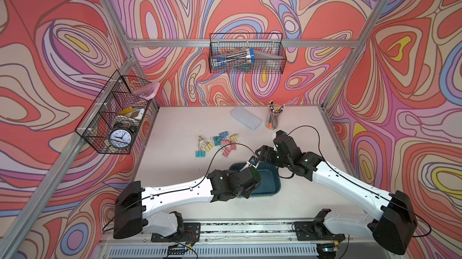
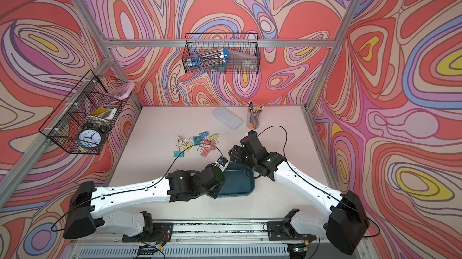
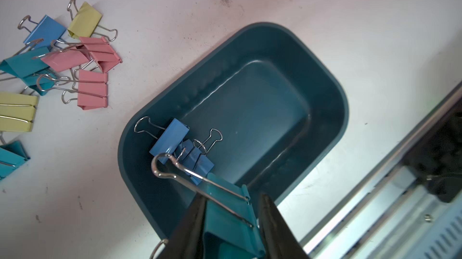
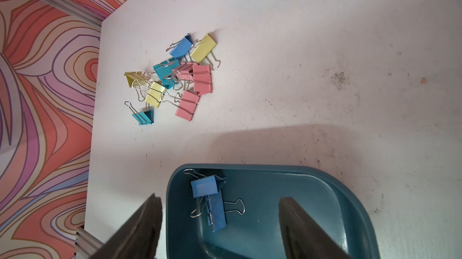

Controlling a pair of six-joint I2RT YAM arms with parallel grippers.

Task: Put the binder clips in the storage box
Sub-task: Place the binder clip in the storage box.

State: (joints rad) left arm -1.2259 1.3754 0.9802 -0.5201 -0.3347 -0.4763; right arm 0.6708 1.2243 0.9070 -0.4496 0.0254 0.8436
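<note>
Next, my left gripper brings the teal binder clip down toward the storage box's bottom beside the blue binder clips and releases it, as it already hangs over the storage box [image 1: 271,190].
The dark teal storage box [image 1: 271,190] [image 2: 246,190] sits near the front of the table. Two blue binder clips [image 4: 205,185] [image 3: 172,135] lie in one end of it. My left gripper [image 3: 231,202] hangs over that end of the storage box [image 3: 342,110], shut on a teal binder clip [image 3: 230,215] whose wire handle sticks out forward. My right gripper [image 4: 221,199] [image 1: 261,154] stands open above the box rim [image 4: 250,166], with nothing between its fingers. Several loose pink, yellow, blue and teal binder clips [image 1: 220,142] [image 2: 197,142] [image 4: 185,77] lie in a pile further back.
A pale translucent lidded case [image 1: 245,117] and a clear cup of pencils [image 1: 274,117] stand at the back of the table. Wire baskets hang on the left wall [image 1: 115,115] and the back wall [image 1: 246,55]. The arms' metal rail [image 1: 250,230] runs along the front edge.
</note>
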